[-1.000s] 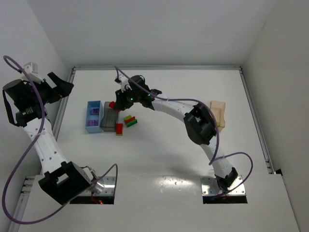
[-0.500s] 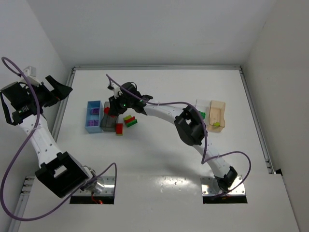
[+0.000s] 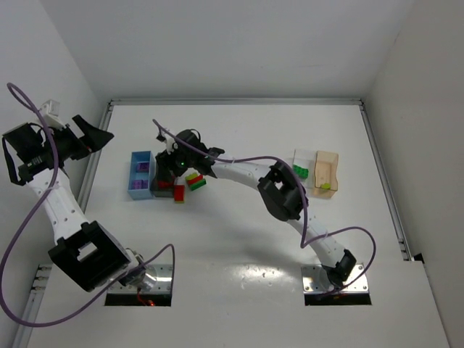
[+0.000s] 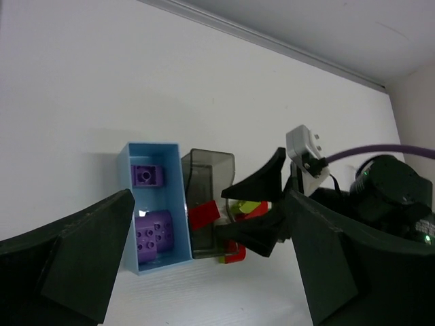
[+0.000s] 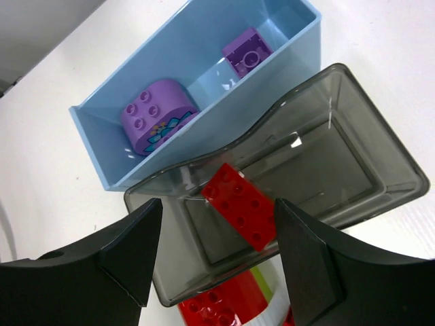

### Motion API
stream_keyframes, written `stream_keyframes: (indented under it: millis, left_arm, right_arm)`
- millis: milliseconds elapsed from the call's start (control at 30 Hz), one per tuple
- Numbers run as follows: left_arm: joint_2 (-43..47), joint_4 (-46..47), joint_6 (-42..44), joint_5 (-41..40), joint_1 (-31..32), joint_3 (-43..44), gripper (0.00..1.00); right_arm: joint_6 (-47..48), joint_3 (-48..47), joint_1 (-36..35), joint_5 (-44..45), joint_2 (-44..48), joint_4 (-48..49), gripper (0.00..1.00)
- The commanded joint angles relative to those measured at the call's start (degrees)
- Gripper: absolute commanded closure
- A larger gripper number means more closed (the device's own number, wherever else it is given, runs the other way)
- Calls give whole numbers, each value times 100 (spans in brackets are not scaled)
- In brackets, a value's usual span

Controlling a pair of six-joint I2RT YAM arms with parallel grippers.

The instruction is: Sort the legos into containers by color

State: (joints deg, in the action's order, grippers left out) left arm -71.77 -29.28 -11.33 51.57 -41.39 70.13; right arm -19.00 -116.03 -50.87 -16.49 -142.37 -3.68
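My left gripper will next swing across, turn and go down, because the red brick still outside the grey bin [image 4: 235, 253] is below it and to its right in the top view.
My right gripper [image 5: 217, 251] hangs open over the dark grey bin [image 5: 353, 136]. A red brick [image 5: 241, 212] lies tilted inside that bin between my fingers, touching neither. Beside it the light blue bin [image 5: 204, 115] holds a rounded purple brick [image 5: 153, 112] and a small purple one [image 5: 246, 53]. In the top view my right gripper [image 3: 174, 165] is above the grey bin [image 3: 161, 187], and my left gripper [image 3: 90, 130] is raised open at the far left, holding nothing. My right gripper looks down on the red brick [image 4: 204, 214].
A red brick [image 3: 179, 193] lies on the table by the grey bin. A small heap of red and green bricks [image 3: 195, 180] sits right of it. At the right stand a clear bin [image 3: 303, 168] with green bricks and a tan bin [image 3: 326, 172] holding a yellow-green one.
My right gripper has moved left over the grey bin and opened, letting go of the red brick. My left arm has shifted only slightly.
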Motion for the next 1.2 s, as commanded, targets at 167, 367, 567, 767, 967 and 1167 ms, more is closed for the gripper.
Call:
stream_keyframes:
  millis: [167,367,567,767,967,1167]
  left_arm:
    - [-337,-829,1568,1356,304,316,4]
    - [-479,-1353,2415,347,1893,458,9]
    - [-417,-1668,3013,-1235,3591,195,17]
    - [-969,-2415,4217,-2614,4727,141,9]
    - [-1331,-2609,5403,-3153,4965,141,6]
    - [-1585,-2785,6852,-3338,5097,80,6]
  right_arm:
    - [827,623,375,953,1965,-185,33]
    - [1592,2100,1544,1105,3712,-642,36]
    - [2155,3761,2388,394,4840,-1046,36]
    - [2217,4571,2933,-30,5534,-1161,36]
    - [2217,4659,3154,-223,5650,-1266,36]
    - [2112,4765,3259,-328,5702,-1266,36]
